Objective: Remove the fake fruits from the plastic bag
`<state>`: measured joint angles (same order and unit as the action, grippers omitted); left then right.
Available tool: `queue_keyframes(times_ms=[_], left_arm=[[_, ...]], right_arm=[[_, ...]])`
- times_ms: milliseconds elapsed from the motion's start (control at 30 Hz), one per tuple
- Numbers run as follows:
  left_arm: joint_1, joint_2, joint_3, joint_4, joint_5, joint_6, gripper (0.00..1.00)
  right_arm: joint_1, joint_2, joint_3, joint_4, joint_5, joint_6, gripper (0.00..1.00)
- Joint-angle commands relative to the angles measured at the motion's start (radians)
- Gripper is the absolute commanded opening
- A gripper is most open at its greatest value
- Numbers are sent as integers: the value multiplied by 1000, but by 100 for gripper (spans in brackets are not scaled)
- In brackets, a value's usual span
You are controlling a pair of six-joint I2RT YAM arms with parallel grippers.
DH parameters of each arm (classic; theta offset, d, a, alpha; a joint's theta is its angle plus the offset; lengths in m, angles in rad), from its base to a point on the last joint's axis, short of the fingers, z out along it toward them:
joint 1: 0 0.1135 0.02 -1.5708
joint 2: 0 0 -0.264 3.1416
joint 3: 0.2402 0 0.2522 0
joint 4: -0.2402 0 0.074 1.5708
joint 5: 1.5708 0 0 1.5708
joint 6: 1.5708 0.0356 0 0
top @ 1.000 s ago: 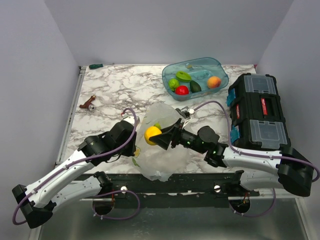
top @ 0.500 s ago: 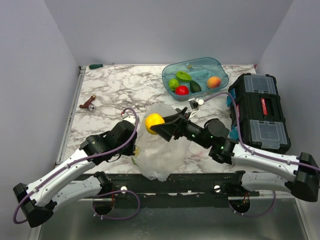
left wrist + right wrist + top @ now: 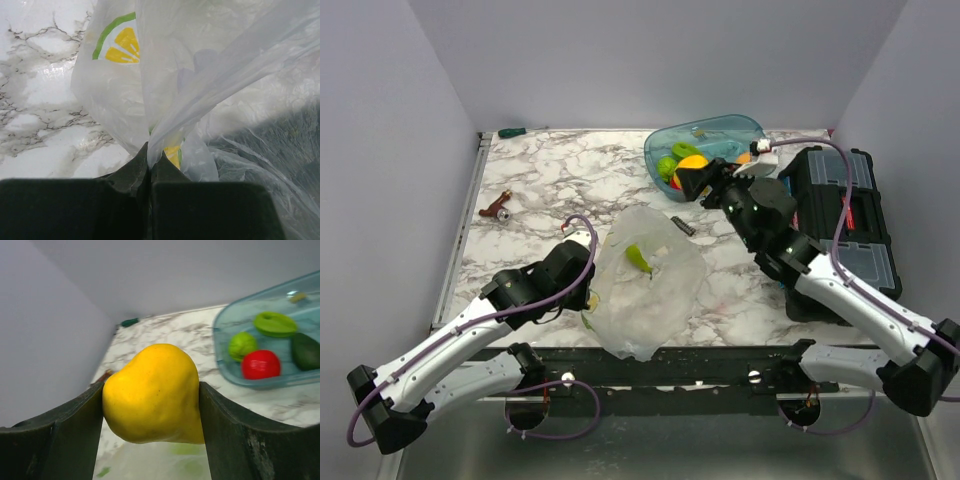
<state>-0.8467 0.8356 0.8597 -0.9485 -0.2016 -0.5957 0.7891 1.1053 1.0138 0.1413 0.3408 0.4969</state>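
The open bottom in the tub shows beside the dark green fruit, so my right gripper should move outward over it, tilt down and lower the yellow fruit.
The plastic bag (image 3: 645,285) lies crumpled near the table's front edge, with a small green fruit (image 3: 639,258) showing through it. My left gripper (image 3: 588,296) is shut on the bag's left edge (image 3: 150,150). My right gripper (image 3: 692,176) is shut on a yellow fruit (image 3: 155,392) and holds it in the air beside the teal tub (image 3: 760,135). The tub holds a light green fruit (image 3: 242,345), a red fruit (image 3: 261,364), a dark green fruit (image 3: 306,352) and a flat green piece (image 3: 275,323).
A black toolbox (image 3: 840,225) stands at the right edge. A small brown object (image 3: 496,208) lies at the left. A green item (image 3: 511,132) sits at the far left corner. A small dark piece (image 3: 683,224) lies beside the bag.
My right gripper has lifted the yellow fruit out of the bag and carried it back and right to the tub. The bag has sagged flatter. The left gripper has stayed put.
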Motion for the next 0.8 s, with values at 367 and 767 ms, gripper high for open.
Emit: queue_keyframes(times_ms=[367, 767], left_arm=[[-3, -27, -10, 6, -8, -1, 0], [-3, -32, -13, 19, 15, 7, 0]], right_arm=[[-321, 635, 375, -230, 135, -26, 1], [-389, 1034, 696, -231, 214, -99, 4]])
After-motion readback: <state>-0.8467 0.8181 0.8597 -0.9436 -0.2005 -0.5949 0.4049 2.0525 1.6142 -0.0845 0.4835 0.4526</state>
